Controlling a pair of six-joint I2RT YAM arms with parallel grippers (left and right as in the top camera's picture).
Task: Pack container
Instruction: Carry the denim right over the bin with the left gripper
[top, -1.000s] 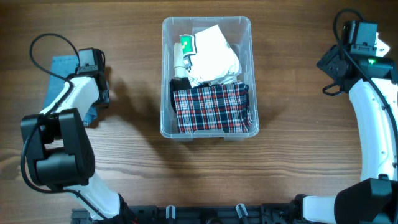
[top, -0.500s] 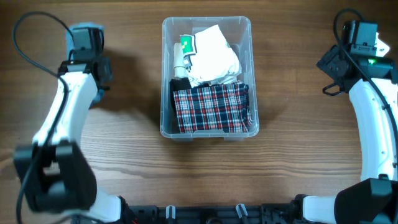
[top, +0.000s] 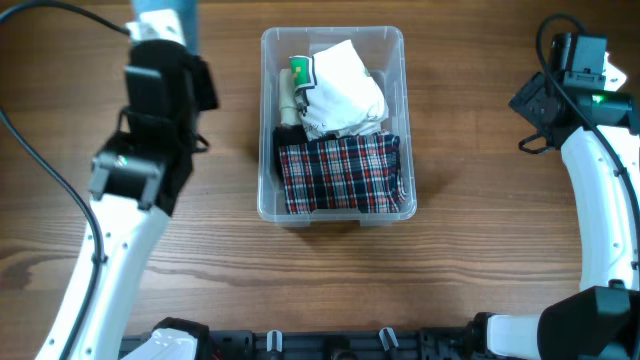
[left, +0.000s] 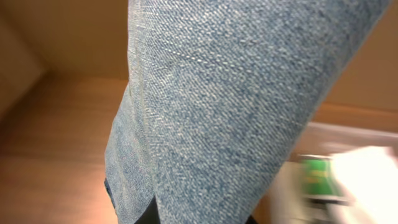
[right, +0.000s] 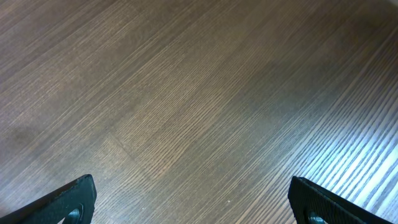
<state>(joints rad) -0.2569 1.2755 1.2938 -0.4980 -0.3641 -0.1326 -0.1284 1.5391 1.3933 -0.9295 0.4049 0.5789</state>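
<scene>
My left gripper holds the denim and should next swing down over the white cloth (top: 345, 90) (left: 368, 180) and let the denim go, since that cloth lies below the gripper and to its right in the overhead view.
The clear plastic container (top: 333, 122) stands mid-table, holding a folded plaid cloth (top: 338, 173) and a white cloth (top: 345, 90) with a green-and-white printed patch (top: 293, 85). My left gripper (top: 163, 30) is raised high, left of the container's far end, and shut on a blue denim cloth (top: 160, 10). That denim cloth (left: 236, 106) hangs in front of the left wrist camera and fills most of its view; dark finger edges show beneath it. My right gripper (right: 196, 202) is open over bare wood at the far right, nothing between its fingers.
The wooden table (top: 480, 230) surrounds the container. The right arm (top: 600, 170) stretches along the right edge. In the left wrist view, the container's rim and the white cloth's green patch (left: 317, 177) show blurred at lower right.
The left arm has lifted the denim cloth off the table at the left and swung up and rightward toward the container. The right arm has not moved.
</scene>
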